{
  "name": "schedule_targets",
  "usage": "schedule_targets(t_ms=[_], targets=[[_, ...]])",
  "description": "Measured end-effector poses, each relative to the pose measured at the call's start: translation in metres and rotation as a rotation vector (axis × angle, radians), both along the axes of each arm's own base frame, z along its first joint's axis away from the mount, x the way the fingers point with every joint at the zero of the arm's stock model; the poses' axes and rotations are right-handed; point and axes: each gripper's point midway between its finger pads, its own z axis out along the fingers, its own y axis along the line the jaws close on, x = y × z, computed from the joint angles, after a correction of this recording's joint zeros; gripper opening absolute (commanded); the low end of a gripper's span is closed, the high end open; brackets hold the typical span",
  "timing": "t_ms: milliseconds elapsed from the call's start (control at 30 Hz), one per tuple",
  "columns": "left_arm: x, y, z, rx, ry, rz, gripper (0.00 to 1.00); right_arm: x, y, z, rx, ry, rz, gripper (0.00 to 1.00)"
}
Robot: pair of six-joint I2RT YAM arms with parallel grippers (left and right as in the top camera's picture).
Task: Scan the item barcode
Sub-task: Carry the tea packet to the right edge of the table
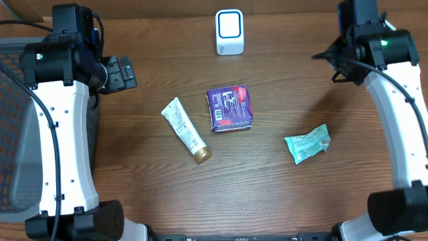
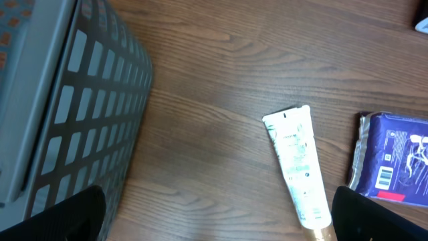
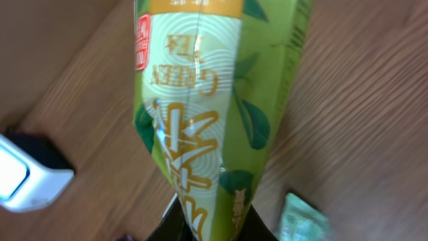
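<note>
The right gripper draws back and down onto the wood (image 1: 349,118) (image 3: 328,147) beside the teal packet next, since it lies bare, and releases the green tea packet's lower end.
My right gripper (image 3: 210,224) is shut on the lower end of a green tea packet (image 3: 200,100), which fills the right wrist view above the wood table. In that view the white barcode scanner (image 3: 27,177) lies at the left edge. From overhead the scanner (image 1: 229,32) stands at the table's back middle; the right arm's wrist sits at the back right and hides the packet. At the back left my left gripper (image 1: 124,72) is open and empty. In the left wrist view, the left gripper (image 2: 217,224) hangs over bare wood near a white tube (image 2: 297,164).
A white tube (image 1: 186,130), a purple packet (image 1: 229,108) and a teal packet (image 1: 307,144) lie across the table's middle. The purple packet (image 2: 394,157) shows a barcode. A grey mesh basket (image 1: 13,134) stands at the left edge, close to the left arm.
</note>
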Motion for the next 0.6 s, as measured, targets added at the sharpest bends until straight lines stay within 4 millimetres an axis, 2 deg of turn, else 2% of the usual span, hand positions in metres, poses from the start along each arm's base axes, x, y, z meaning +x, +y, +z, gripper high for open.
schedule_targets(t_ms=[100,267,433,500,533,600], targets=[[0.0,0.0,0.0,0.0,0.0,0.0,0.99,-0.002,-0.024,-0.038,0.078,0.036,-0.086,0.04],[0.0,0.0,0.0,0.0,0.0,0.0,1.0,-0.019,-0.062,-0.101,0.171,0.094,-0.207,0.04],[0.0,0.0,0.0,0.0,0.0,0.0,1.0,-0.038,-0.071,-0.153,0.229,0.13,-0.25,0.06],[0.0,0.0,0.0,0.0,0.0,0.0,0.99,-0.046,-0.07,-0.166,0.245,0.151,-0.259,0.15],[0.0,0.0,0.0,0.0,0.0,0.0,1.0,-0.05,-0.07,-0.172,0.251,0.159,-0.263,0.31],[0.0,0.0,0.0,0.0,0.0,0.0,1.0,-0.055,-0.071,-0.177,0.256,0.175,-0.271,0.39]])
